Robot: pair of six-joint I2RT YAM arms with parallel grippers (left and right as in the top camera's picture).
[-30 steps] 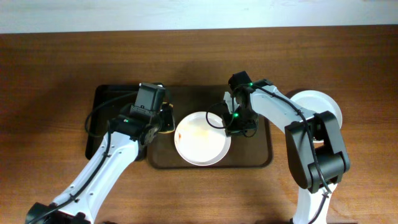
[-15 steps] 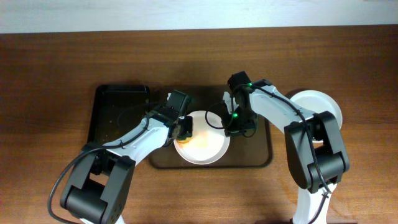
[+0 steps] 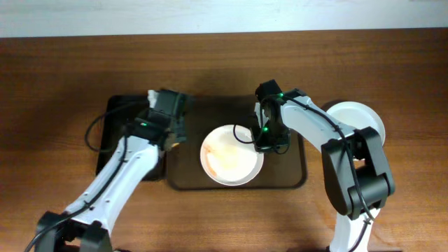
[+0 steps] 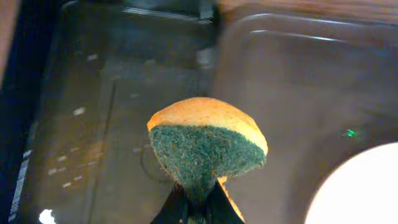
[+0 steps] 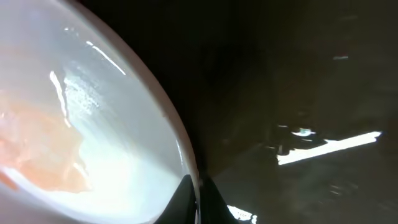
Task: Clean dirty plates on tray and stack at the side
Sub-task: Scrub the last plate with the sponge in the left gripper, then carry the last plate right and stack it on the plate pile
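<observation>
The sponge is hanging clear, so next the robot's right gripper should lift the plate off the brown tray, move it over the stacked white plates (image 3: 356, 125) and lower it onto them.
A white plate (image 3: 229, 157) with faint orange sauce smears lies on the dark brown tray (image 3: 287, 178); it also shows in the right wrist view (image 5: 81, 124). My right gripper (image 3: 264, 143) is shut on the plate's right rim (image 5: 198, 199). My left gripper (image 3: 173, 140) is shut on an orange and green sponge (image 4: 208, 146), held over the left edge of the tray, apart from the plate. White plates (image 3: 360, 119) are stacked on the table to the right of the tray.
A smaller black tray (image 3: 119, 133) lies left of the brown tray, partly under my left arm. The wooden table (image 3: 63, 84) extends all around.
My left gripper with the sponge has moved left off the plate to the tray's left edge. The right gripper still holds the rim; the plate has shifted slightly right.
</observation>
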